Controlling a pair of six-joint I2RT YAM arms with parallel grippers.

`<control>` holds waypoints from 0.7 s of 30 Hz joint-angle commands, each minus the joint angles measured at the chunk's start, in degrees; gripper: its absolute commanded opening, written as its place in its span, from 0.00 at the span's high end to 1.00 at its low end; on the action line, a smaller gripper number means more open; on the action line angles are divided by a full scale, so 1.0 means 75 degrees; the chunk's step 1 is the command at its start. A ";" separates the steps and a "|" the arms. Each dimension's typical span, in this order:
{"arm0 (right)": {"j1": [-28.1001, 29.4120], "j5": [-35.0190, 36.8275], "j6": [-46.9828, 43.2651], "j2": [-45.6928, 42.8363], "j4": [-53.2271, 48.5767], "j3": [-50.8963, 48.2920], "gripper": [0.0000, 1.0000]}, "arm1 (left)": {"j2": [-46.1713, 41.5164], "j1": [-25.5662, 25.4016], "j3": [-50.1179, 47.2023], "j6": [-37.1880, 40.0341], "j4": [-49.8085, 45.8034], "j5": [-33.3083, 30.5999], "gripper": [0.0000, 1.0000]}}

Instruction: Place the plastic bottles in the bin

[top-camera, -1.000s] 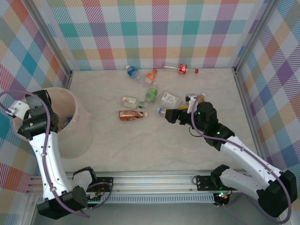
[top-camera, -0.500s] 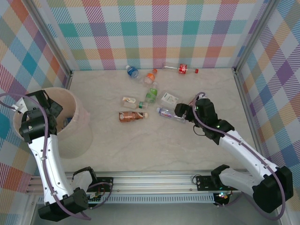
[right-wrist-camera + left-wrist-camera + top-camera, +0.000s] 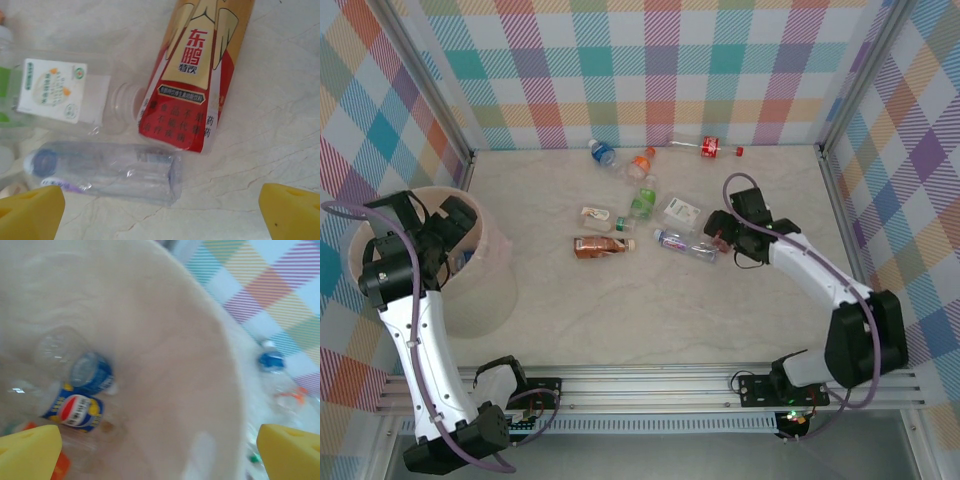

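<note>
I will next move my right gripper down onto the red-and-gold labelled bottle (image 3: 195,75) and turn it slightly to straddle the label, because that bottle lies slanted across the open fingers' view.
The pale pinkish-beige bin (image 3: 490,290) stands at the left. My left gripper (image 3: 455,228) hangs open over its mouth with nothing held. In the left wrist view the bin wall (image 3: 165,360) curves around a blue-labelled bottle (image 3: 91,373) and a red-white-blue labelled one (image 3: 77,412) lying inside, above my open left gripper (image 3: 160,452). My right gripper (image 3: 723,240) is open just right of a clear bottle (image 3: 685,245). In the right wrist view the clear bottle (image 3: 105,170), a red-and-gold labelled bottle (image 3: 195,75) and a white-labelled bottle (image 3: 55,90) lie ahead of my open right gripper (image 3: 160,212).
More bottles lie mid-table: copper (image 3: 603,245), green (image 3: 642,203), orange (image 3: 640,163), blue-capped (image 3: 602,153), a small white one (image 3: 595,215) and a red-labelled one (image 3: 710,148) by the back wall. Metal frame posts (image 3: 840,200) edge the table.
My right gripper has drawn back to the right, away from the clear bottle, which now lies free on the table. My left gripper has shifted right above the bin's mouth.
</note>
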 commanded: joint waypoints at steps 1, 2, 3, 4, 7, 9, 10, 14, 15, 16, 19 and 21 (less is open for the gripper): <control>-0.0220 0.0220 0.0177 0.0582 -0.0254 0.0530 0.00 | -0.0039 0.0053 0.0422 -0.0036 0.0187 0.1721 0.00; -0.0271 0.0225 0.0208 0.0795 -0.0264 0.0641 0.00 | -0.0056 0.0057 0.0480 -0.0077 0.0130 0.1827 0.00; -0.0322 0.0228 0.0243 0.0963 -0.0256 0.0730 0.00 | -0.0091 0.0048 0.0501 -0.0085 0.0099 0.1866 0.00; -0.0375 0.0174 0.0272 0.1170 -0.0254 0.0820 0.00 | -0.0131 0.0046 0.0526 -0.0115 0.0074 0.1940 0.00; -0.0506 0.0010 0.0202 0.1758 -0.0259 0.1153 0.00 | -0.0187 0.0047 0.0551 -0.0212 0.0123 0.2503 0.00; -0.0542 -0.0056 0.0122 0.2106 -0.0276 0.1366 0.00 | -0.0216 0.0029 0.0447 -0.0362 0.0266 0.2998 0.00; -0.0565 -0.0101 0.0107 0.2276 -0.0281 0.1465 0.00 | -0.0233 -0.0001 0.0376 -0.0409 0.0353 0.3225 0.00; -0.0579 -0.0237 0.0217 0.2765 -0.0194 0.1625 0.02 | -0.0292 -0.0018 0.0163 -0.0336 0.0448 0.3278 0.00; -0.0590 -0.0255 0.0244 0.2868 -0.0185 0.1664 0.02 | -0.0283 -0.0019 0.0133 -0.0327 0.0446 0.3219 0.00; -0.0591 -0.0253 0.0259 0.2989 -0.0173 0.1705 0.03 | -0.0283 -0.0033 0.0091 -0.0310 0.0447 0.3188 0.00; -0.0602 -0.0139 0.0316 0.3259 -0.0179 0.1745 0.05 | -0.0273 -0.0052 -0.0006 -0.0306 0.0558 0.3396 0.00; -0.0606 -0.0085 0.0393 0.3296 -0.0087 0.1617 0.08 | -0.0277 -0.0074 -0.0015 -0.0286 0.0587 0.3502 0.00</control>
